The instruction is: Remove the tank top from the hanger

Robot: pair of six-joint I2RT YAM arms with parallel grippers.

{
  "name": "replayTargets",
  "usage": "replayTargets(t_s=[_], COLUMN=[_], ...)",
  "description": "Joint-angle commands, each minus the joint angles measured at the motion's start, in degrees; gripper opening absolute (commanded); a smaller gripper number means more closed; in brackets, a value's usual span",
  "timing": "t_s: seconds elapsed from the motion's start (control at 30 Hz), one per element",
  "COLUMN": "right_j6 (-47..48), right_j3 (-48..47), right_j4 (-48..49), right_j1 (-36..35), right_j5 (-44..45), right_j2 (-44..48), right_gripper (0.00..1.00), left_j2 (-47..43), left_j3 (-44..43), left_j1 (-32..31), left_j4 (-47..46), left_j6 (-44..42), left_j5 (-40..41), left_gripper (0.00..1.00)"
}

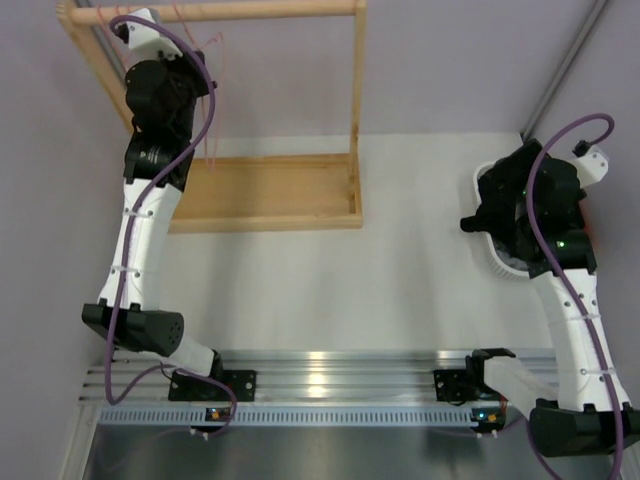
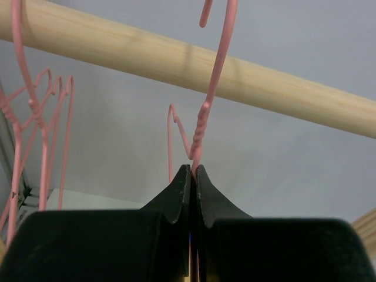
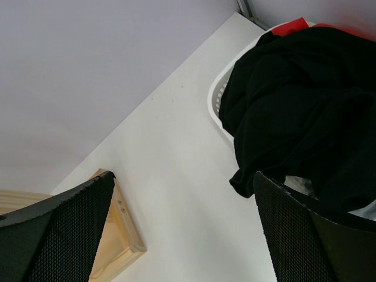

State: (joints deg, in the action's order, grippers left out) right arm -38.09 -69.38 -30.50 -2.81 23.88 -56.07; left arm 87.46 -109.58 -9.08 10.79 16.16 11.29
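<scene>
I will next move my left gripper along the wooden bar (image 2: 276, 88) toward the other pink hangers and slightly down, and then I will open it.
My left gripper (image 2: 192, 171) is raised at the wooden rail (image 2: 276, 88) and shut on the neck of a pink wire hanger (image 2: 212, 88) whose hook curves over the rail. No cloth shows on that hanger. A black garment (image 3: 294, 100), which looks like the tank top, lies heaped in the white basket (image 3: 218, 100), with one edge hanging over the rim. My right gripper (image 3: 185, 176) is open and empty, just above and beside the garment. In the top view the right gripper (image 1: 500, 215) hovers over the basket (image 1: 492, 262).
The wooden rack has a rail (image 1: 220, 10), an upright post (image 1: 356, 100) and a tray-like base (image 1: 270, 190) at the back left. Several more pink hangers (image 2: 44, 117) hang at the rail's left end. A red cloth (image 3: 291, 26) lies in the basket under the black garment.
</scene>
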Motion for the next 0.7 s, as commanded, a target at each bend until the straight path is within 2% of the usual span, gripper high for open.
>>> replayTargets(t_s=[0.0,0.33,0.63,0.67], right_j6=[1.3,2.4,2.9,2.8], right_j3=[-0.7,-0.7,0.1,0.1], right_j4=[4.0,4.3,5.2,5.2], right_j1=[-0.6,-0.6,-0.7,-0.6], right_j5=[-1.5,-2.7,-3.3,-3.3], right_j2=[-0.5,-0.3,-0.6,-0.7], right_gripper=[0.99,0.99,0.99,1.00], left_j2=[2.1,8.1,9.5,9.3], left_j3=[-4.7,-7.8,-8.6,-8.0], left_j1=[0.8,8.3,8.7,10.3], left_j4=[-2.7,-2.6,-2.6,-2.6], left_j6=[1.9,7.8,8.0,8.4], left_j5=[-2.1,-4.3,-2.4,-2.7], left_gripper=[0.00,0.00,0.00,0.00])
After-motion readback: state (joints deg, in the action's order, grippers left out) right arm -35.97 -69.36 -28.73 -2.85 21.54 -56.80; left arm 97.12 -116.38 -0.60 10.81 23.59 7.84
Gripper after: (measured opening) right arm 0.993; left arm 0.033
